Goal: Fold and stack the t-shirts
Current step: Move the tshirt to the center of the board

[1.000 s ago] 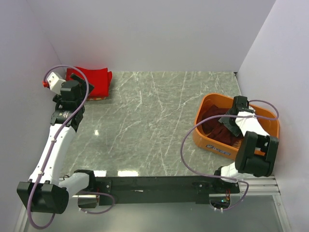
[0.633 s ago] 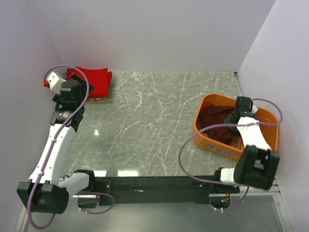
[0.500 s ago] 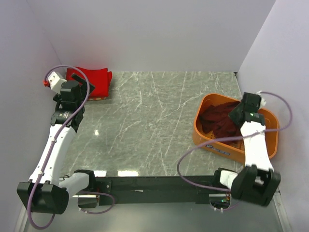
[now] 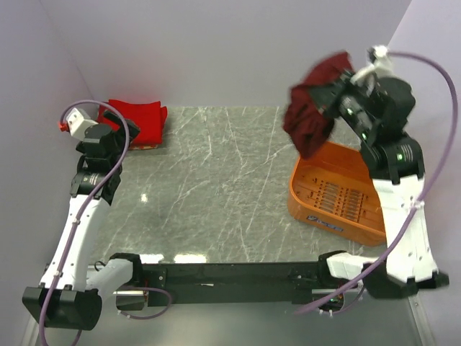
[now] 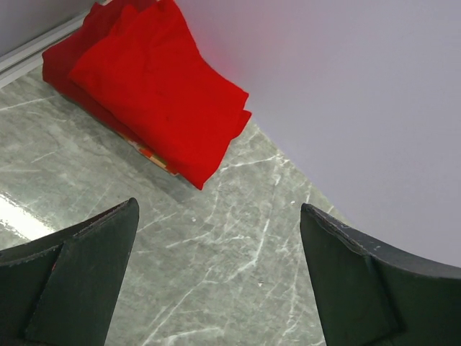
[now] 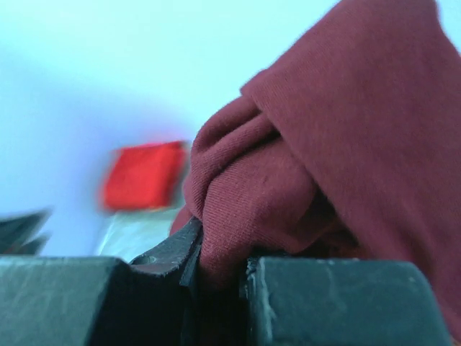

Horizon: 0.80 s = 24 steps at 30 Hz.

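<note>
The maroon t-shirt [image 4: 311,112] gets pinched next by my left gripper, which moves down and back to the bare tabletop before the red stack to pinch it there.
A dark maroon t-shirt [image 4: 311,112] hangs bunched in the air above the back of the orange basket [image 4: 338,194], and my right gripper [image 4: 344,101] is shut on it. In the right wrist view the maroon t-shirt [image 6: 324,158] is pinched between the two fingers [image 6: 144,288]. Folded bright red t-shirts [image 4: 137,122] lie stacked in the far left corner of the table, also seen as a red stack [image 5: 155,86] in the left wrist view. My left gripper [image 5: 216,281] hovers open just in front of that stack, nothing between its fingers.
The orange basket shows its slotted floor with no cloth in it, at the right side of the grey marble table [image 4: 223,187]. White walls close the table at the back, left and right. A black rail [image 4: 238,274] runs along the near edge.
My right gripper closed on the maroon t-shirt in the basket and lifted it high up and back, out of the basket. The left arm shifted only slightly.
</note>
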### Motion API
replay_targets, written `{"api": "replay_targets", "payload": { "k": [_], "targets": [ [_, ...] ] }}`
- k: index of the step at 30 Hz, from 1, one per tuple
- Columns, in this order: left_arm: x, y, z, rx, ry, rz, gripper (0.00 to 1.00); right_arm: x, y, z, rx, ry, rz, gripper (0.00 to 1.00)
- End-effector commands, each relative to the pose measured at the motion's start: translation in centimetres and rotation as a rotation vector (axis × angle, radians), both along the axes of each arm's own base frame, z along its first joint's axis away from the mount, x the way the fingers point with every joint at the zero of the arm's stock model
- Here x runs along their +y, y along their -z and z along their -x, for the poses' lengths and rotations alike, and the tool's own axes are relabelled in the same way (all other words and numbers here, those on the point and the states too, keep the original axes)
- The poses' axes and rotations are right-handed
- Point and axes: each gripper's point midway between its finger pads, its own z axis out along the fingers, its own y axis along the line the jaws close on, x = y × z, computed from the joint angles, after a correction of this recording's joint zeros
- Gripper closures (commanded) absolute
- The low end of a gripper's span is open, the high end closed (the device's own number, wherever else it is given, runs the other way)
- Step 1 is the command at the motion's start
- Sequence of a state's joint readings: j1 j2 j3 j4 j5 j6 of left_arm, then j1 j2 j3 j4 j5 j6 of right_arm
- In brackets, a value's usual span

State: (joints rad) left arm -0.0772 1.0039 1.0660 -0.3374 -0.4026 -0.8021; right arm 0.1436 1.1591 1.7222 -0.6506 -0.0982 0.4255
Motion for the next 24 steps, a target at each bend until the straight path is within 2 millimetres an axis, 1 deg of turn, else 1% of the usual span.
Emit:
{"api": "replay_targets", "payload": {
  "k": [1,2,3,4,5,6,7,9,10,11,12,13,14,15,16,17,18,19,20,21,23,24],
  "targets": [
    [-0.3,-3.1,1.2,-0.094,0.011,0.033,0.00,6.8,-7.1,0.6,-0.197,-0.271,0.042,1.00],
    [-0.3,-3.1,1.3,-0.098,0.015,0.039,0.01,8.3,-8.0,0.6,-0.227,-0.323,0.060,1.00],
    [-0.3,-3.1,1.5,-0.097,0.012,0.045,0.00,11.2,-8.7,1.7,-0.252,-0.433,0.059,1.00],
    [-0.4,-3.2,1.8,-0.103,0.011,0.055,0.01,13.1,-9.7,1.1,-0.277,-0.490,0.063,1.00],
    [-0.3,-3.2,1.9,-0.103,0.005,0.061,0.01,14.8,-9.9,1.3,-0.291,-0.554,0.073,1.00],
    [-0.2,-2.9,2.0,-0.094,0.000,0.067,0.01,17.2,-10.2,2.4,-0.309,-0.660,0.063,1.00],
    [-0.2,-2.9,2.2,-0.098,-0.007,0.078,0.01,18.8,-9.9,1.6,-0.302,-0.705,0.057,1.00],
    [0.2,-2.7,2.4,-0.088,-0.036,0.087,0.00,20.7,-9.4,1.4,-0.278,-0.777,0.008,1.00],
    [0.4,-2.1,2.7,-0.070,-0.053,0.104,0.00,21.5,-6.9,-0.1,-0.212,-0.776,0.002,1.00],
    [0.6,-1.6,2.8,-0.055,-0.077,0.118,0.01,21.8,-5.5,-0.8,-0.174,-0.766,-0.015,0.99],
    [0.9,-0.8,2.9,-0.040,-0.106,0.133,0.01,21.9,-4.4,-1.7,-0.163,-0.743,-0.017,0.93],
    [0.9,-0.1,2.9,-0.029,-0.122,0.167,0.01,22.0,0.0,-3.5,-0.064,-0.694,0.001,0.89],
    [0.9,1.3,3.0,0.018,-0.134,0.181,0.01,21.9,2.2,-4.5,-0.017,-0.660,0.014,0.85],
    [0.8,2.6,3.1,0.051,-0.144,0.196,0.01,21.6,4.8,-5.3,0.039,-0.624,0.035,0.70],
    [0.6,3.6,3.0,0.073,-0.146,0.217,0.01,20.8,9.8,-7.3,0.148,-0.537,0.080,0.61],
    [0.5,4.5,3.1,0.102,-0.145,0.219,0.00,20.1,12.2,-8.2,0.204,-0.480,0.112,0.47],
    [0.4,5.9,3.3,0.137,-0.145,0.216,0.01,19.0,15.0,-8.8,0.276,-0.412,0.150,0.36],
    [0.3,7.0,3.3,0.174,-0.143,0.211,0.01,18.1,18.3,-9.7,0.348,-0.347,0.197,0.28],
    [0.3,8.1,3.6,0.217,-0.144,0.205,0.00,17.0,19.9,-10.3,0.379,-0.295,0.254,0.22],
    [0.3,9.5,3.9,0.259,-0.144,0.196,0.01,16.4,21.9,-10.2,0.438,-0.270,0.299,0.19],
    [-0.2,12.0,4.3,0.347,-0.125,0.190,0.01,15.8,23.6,-10.0,0.470,-0.260,0.342,0.18],
    [-0.3,13.5,4.6,0.389,-0.120,0.189,0.01,15.6,24.9,-9.6,0.487,-0.261,0.349,0.18]
  ]
}}
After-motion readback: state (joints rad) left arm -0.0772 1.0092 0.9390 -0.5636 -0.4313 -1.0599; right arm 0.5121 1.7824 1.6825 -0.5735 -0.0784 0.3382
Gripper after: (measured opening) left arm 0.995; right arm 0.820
